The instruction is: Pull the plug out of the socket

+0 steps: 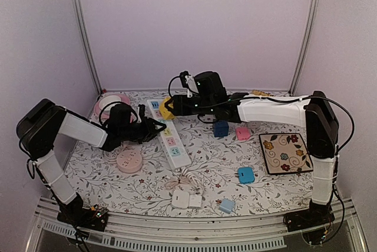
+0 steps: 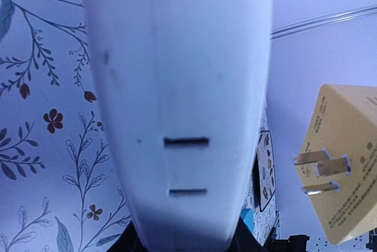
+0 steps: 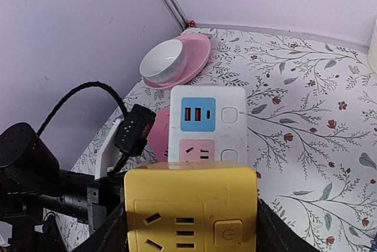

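The plug's pins already hang free, so my right gripper should next bring the plug back down, away from the power strip, onto bare table (image 1: 201, 129) (image 3: 331, 224) beside the dark blue cube.
The socket is a long white power strip (image 1: 174, 140) held up in the air above the flowered table; it fills the left wrist view (image 2: 177, 87) and shows its blue and pink outlets in the right wrist view (image 3: 206, 119). My left gripper (image 1: 154, 127) (image 2: 185, 243) is shut across the strip's width, a dark finger on each side. The plug is a yellow cube adapter (image 1: 166, 109) (image 3: 188, 211). My right gripper (image 1: 172, 108) (image 3: 189, 231) is shut on it, jaws on its two sides. The plug (image 2: 344, 163) hangs in the air apart from the strip, its three metal prongs bare.
A pink plate with a white bowl (image 1: 112, 106) sits back left, a pink round disc (image 1: 129, 161) front left. Dark blue (image 1: 221, 129), pink (image 1: 242, 133) and cyan (image 1: 245, 175) cubes lie right of the strip. A floral tile (image 1: 285, 153) and white adapters (image 1: 186, 199) lie nearer.
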